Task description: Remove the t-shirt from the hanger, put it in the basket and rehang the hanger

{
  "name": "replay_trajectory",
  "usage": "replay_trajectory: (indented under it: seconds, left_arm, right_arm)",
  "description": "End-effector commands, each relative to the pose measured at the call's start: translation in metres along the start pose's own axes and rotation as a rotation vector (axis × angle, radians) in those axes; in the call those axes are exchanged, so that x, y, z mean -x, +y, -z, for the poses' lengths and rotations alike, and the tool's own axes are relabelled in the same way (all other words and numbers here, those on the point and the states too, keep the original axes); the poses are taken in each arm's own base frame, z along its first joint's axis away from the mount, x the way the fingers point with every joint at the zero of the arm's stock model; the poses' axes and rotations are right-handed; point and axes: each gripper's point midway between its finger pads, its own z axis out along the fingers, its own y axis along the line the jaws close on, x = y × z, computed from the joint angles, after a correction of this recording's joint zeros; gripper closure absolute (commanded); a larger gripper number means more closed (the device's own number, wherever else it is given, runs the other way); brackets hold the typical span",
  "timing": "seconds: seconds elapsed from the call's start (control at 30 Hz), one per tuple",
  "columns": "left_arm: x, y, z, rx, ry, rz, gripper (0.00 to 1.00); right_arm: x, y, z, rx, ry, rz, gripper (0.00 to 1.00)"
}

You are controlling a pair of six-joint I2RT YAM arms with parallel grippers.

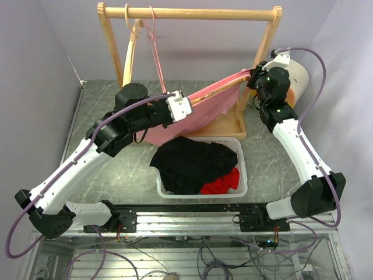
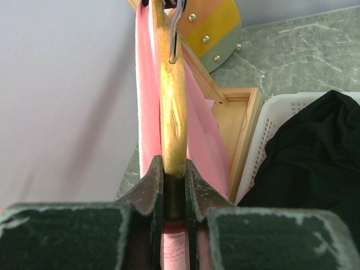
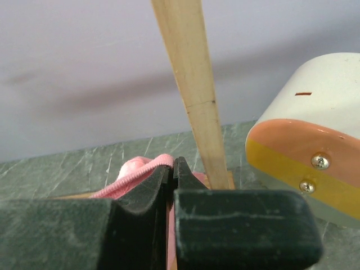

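The wooden hanger is off the rack, so my left gripper will move outward to the top rail's bare middle [image 1: 184, 13], hang it by its hook and release.
A pink t-shirt [image 1: 201, 111] hangs stretched between my two grippers, still draped over a wooden hanger [image 2: 173, 112]. My left gripper [image 1: 185, 104] is shut on the hanger's end, with pink cloth on both sides of it in the left wrist view [image 2: 174, 169]. My right gripper [image 1: 254, 74] is shut on the t-shirt's edge [image 3: 140, 169] near the rack's right post [image 3: 194, 84], pulling the cloth up and to the right. A thin pink hanger hook [image 1: 155, 41] hangs from the rack's top rail.
A wooden clothes rack [image 1: 192, 13] stands at the back on a wooden base [image 1: 224, 127]. A white basket [image 1: 242, 175] holding black [image 1: 192, 163] and red clothes [image 1: 224, 182] sits in front. A white, orange and yellow object [image 1: 300, 79] stands at the back right.
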Motion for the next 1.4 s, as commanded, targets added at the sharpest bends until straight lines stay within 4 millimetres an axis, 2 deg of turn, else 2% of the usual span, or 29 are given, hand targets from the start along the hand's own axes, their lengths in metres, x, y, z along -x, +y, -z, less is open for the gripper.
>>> replay_trajectory:
  seconds: [0.0,0.17,0.23,0.37,0.57,0.77,0.93,1.03,1.17,1.37]
  left_arm:
    - [0.052,-0.017,0.07,-0.079,-0.136,-0.045,0.93]
    - [0.048,-0.004,0.06,-0.017,-0.105,0.012,0.93]
    - [0.048,0.007,0.054,0.032,-0.094,0.049,0.93]
    - [0.042,0.036,0.04,0.171,-0.047,0.149,0.93]
    - [0.029,0.077,0.017,0.379,0.015,0.286,0.93]
    - [0.043,0.098,0.015,0.491,-0.074,0.388,0.93]
    - [0.052,0.112,0.012,0.56,-0.16,0.458,0.93]
    - [0.05,0.11,0.001,0.54,-0.155,0.473,0.93]
    - [0.043,0.111,-0.017,0.528,-0.115,0.474,0.93]
    - [0.033,0.12,-0.029,0.576,-0.085,0.477,0.93]
  right_arm:
    - [0.008,-0.158,-0.003,-0.563,-0.03,0.107,1.0]
    - [-0.012,-0.148,0.001,-0.48,0.013,0.077,1.0]
    - [-0.022,-0.14,0.006,-0.43,0.031,0.057,1.0]
    - [-0.03,-0.117,0.023,-0.312,0.035,0.022,1.0]
    - [-0.03,-0.044,0.057,-0.134,0.015,0.062,1.0]
    - [-0.041,0.036,0.086,0.066,0.029,0.11,1.0]
    - [-0.048,0.114,0.123,0.259,0.028,0.14,1.0]
    - [-0.051,0.142,0.141,0.298,0.022,0.185,1.0]
    - [-0.038,0.151,0.164,0.266,-0.015,0.231,1.0]
    - [0.0,0.139,0.197,0.268,-0.079,0.176,1.0]
